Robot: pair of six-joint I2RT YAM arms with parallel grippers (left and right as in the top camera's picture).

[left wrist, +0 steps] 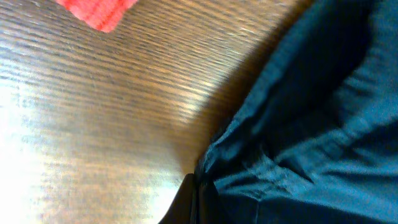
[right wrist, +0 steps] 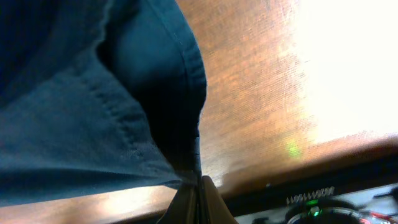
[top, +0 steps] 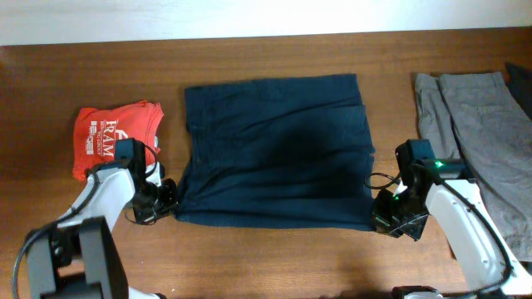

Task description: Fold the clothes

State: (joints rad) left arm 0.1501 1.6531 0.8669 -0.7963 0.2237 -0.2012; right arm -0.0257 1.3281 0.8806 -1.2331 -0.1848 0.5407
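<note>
The right gripper raises the shorts' near corner, carries it outward and releases it at the shorts' far corner (top: 349, 83) next, since that far corner lies outward of the gripper.
Dark navy shorts (top: 276, 152) lie spread flat in the middle of the wooden table. My left gripper (top: 169, 201) is shut on their near left corner; in the left wrist view the fabric (left wrist: 311, 124) bunches right at the closed fingertips (left wrist: 199, 186). My right gripper (top: 380, 218) is shut on the near right corner, where the hem (right wrist: 155, 124) runs down into the pinched fingers (right wrist: 198, 193). A folded red T-shirt (top: 114, 135) with white print lies left of the shorts. Grey-khaki shorts (top: 482, 141) lie at the far right.
A dark garment edge (top: 522, 83) shows at the right border beyond the grey shorts. The table's far edge (top: 249, 35) meets a white wall. The red T-shirt's corner (left wrist: 99, 12) shows at the top of the left wrist view.
</note>
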